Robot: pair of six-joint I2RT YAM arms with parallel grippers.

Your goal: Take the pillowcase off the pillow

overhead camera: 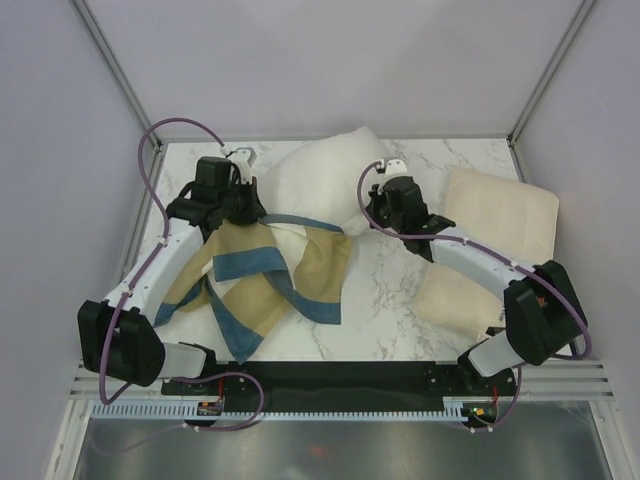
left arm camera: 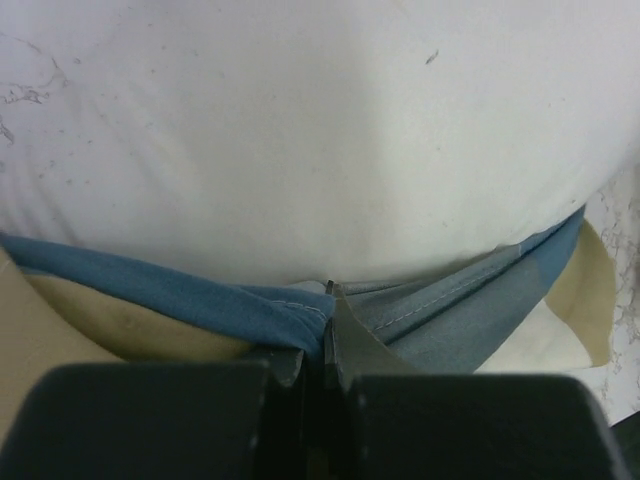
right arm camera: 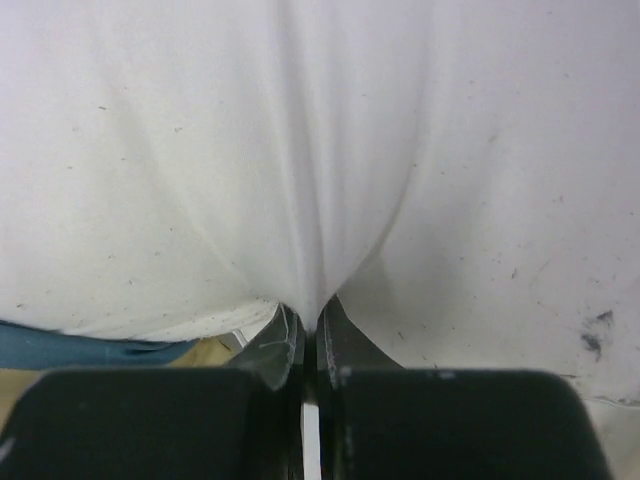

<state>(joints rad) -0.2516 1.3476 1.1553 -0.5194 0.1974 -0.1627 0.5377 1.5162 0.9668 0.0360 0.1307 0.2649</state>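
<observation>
Outward and to the right in the top view, I will pull my right gripper toward the bare back marble and release, since the pillow is still partly encased.
The plump off-white pillow (overhead camera: 325, 170) lies at the back middle of the marble table, partly out of the blue, tan and cream pillowcase (overhead camera: 265, 280), which trails toward the near left. My left gripper (overhead camera: 243, 200) is shut on the pillowcase's blue hem (left arm camera: 290, 312), with the pillow (left arm camera: 320, 140) bulging just beyond the fingers. My right gripper (overhead camera: 375, 205) is shut on a pinch of the pillow's white fabric (right arm camera: 310, 200), which puckers into folds at the fingertips (right arm camera: 333, 335). A strip of the pillowcase (right arm camera: 60, 345) shows at the lower left of the right wrist view.
A flatter cream pillow (overhead camera: 490, 240) lies at the right of the table, under the right arm. Grey walls close in the table on three sides. The marble table top (overhead camera: 385, 300) shows between the pillowcase and the cream pillow.
</observation>
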